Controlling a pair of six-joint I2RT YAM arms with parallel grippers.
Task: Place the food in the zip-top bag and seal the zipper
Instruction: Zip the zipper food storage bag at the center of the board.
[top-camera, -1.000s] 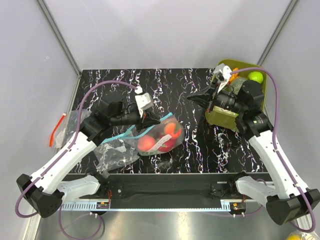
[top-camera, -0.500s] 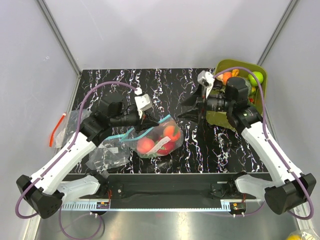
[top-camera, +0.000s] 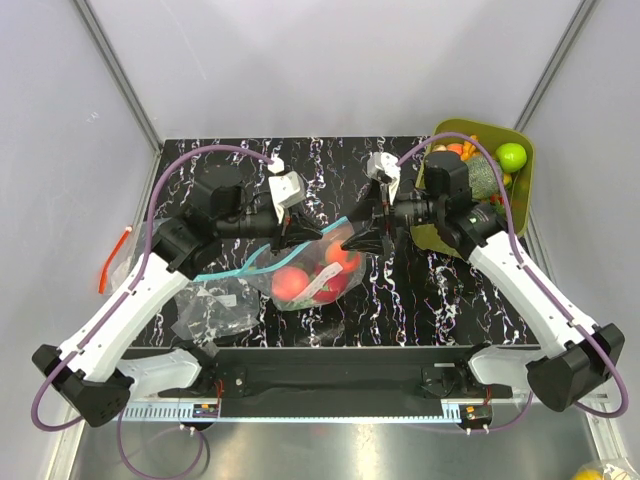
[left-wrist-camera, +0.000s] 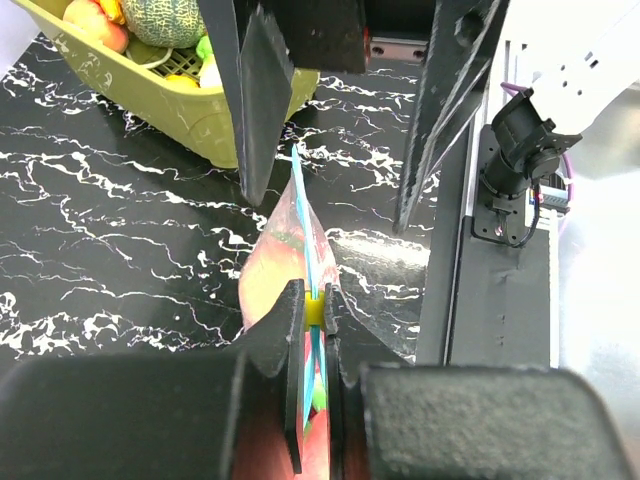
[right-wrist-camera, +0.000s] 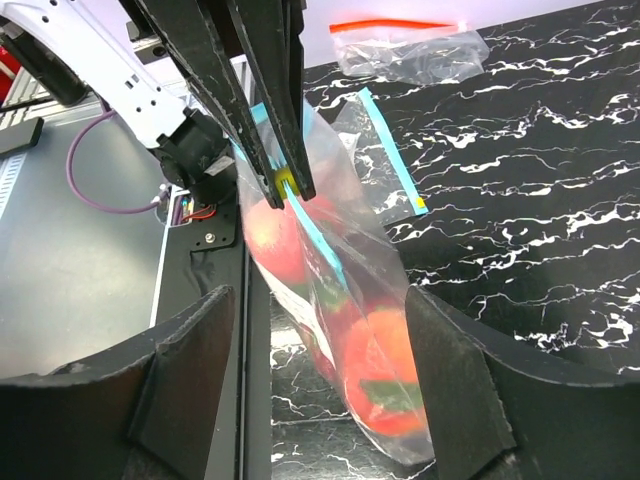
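My left gripper will next slide to the end of the zipper, then outward, to release over bare tabletop (top-camera: 342, 180) (left-wrist-camera: 120, 220) beside the tub, since the zipper is still open behind the yellow piece.
The zip-top bag (top-camera: 312, 272) hangs from my left gripper (top-camera: 303, 238), its lower end near the black marble table. Red and orange food (top-camera: 292, 284) shows through the clear plastic. In the left wrist view my left gripper (left-wrist-camera: 315, 303) is shut on the blue-green zipper (left-wrist-camera: 300, 195) at a small yellow piece. My right gripper (top-camera: 353, 241) is open at the bag's right end. In the right wrist view its fingers (right-wrist-camera: 195, 375) stand wide on either side of the zip-top bag (right-wrist-camera: 335, 300) and the food (right-wrist-camera: 385, 372), not touching them.
An olive-green tub (top-camera: 523, 195) with more toy fruit, including a green ball (top-camera: 511, 155), stands at the back right. A crumpled clear bag (top-camera: 215, 305) lies front left. Another clear bag with an orange-red strip (right-wrist-camera: 395, 24) lies on the table's left edge.
My right arm has swung left from the tub to the bag and its jaws have opened. My left gripper has raised the bag's mouth a little.
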